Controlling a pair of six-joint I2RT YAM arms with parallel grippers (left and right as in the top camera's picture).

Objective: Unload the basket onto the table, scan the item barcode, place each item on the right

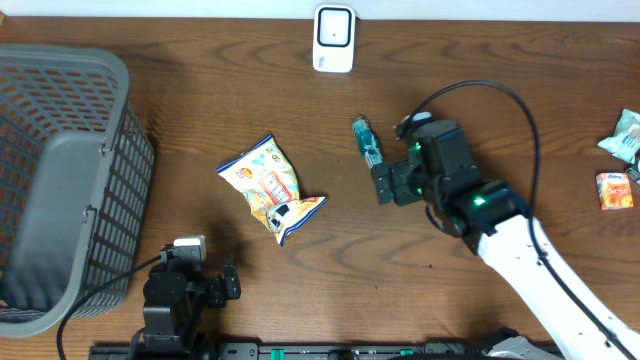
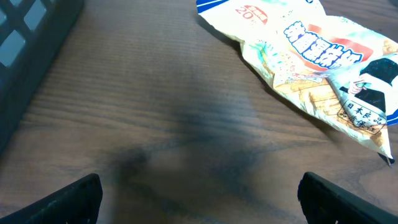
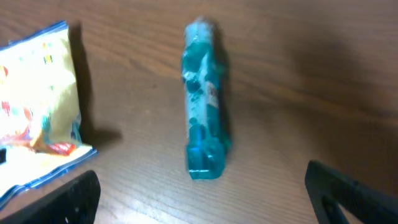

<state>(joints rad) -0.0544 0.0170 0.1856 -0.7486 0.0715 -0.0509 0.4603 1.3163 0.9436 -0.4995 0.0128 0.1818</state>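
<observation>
My right gripper moves down onto the near end of the teal bottle next, since its slim body lies lengthwise and leaves a long side for each open finger.
A slim teal bottle (image 1: 367, 141) lies on the wooden table just ahead of my right gripper (image 1: 384, 185). In the right wrist view the teal bottle (image 3: 202, 106) lies lengthwise, its near end just ahead of the gap between the fingers of that gripper (image 3: 202, 199), which is open and empty. A yellow snack bag (image 1: 271, 187) lies at mid-table. My left gripper (image 1: 205, 270) sits near the front edge, open and empty (image 2: 200, 199), with the snack bag (image 2: 317, 62) ahead to its right. A white scanner (image 1: 333, 38) stands at the far edge.
A grey mesh basket (image 1: 60, 180) fills the left side, and its wall (image 2: 25, 37) shows in the left wrist view. Two small packets, one pale (image 1: 628, 135) and one orange (image 1: 614, 190), lie at the right edge. The snack bag's corner (image 3: 37, 106) is left of the teal bottle.
</observation>
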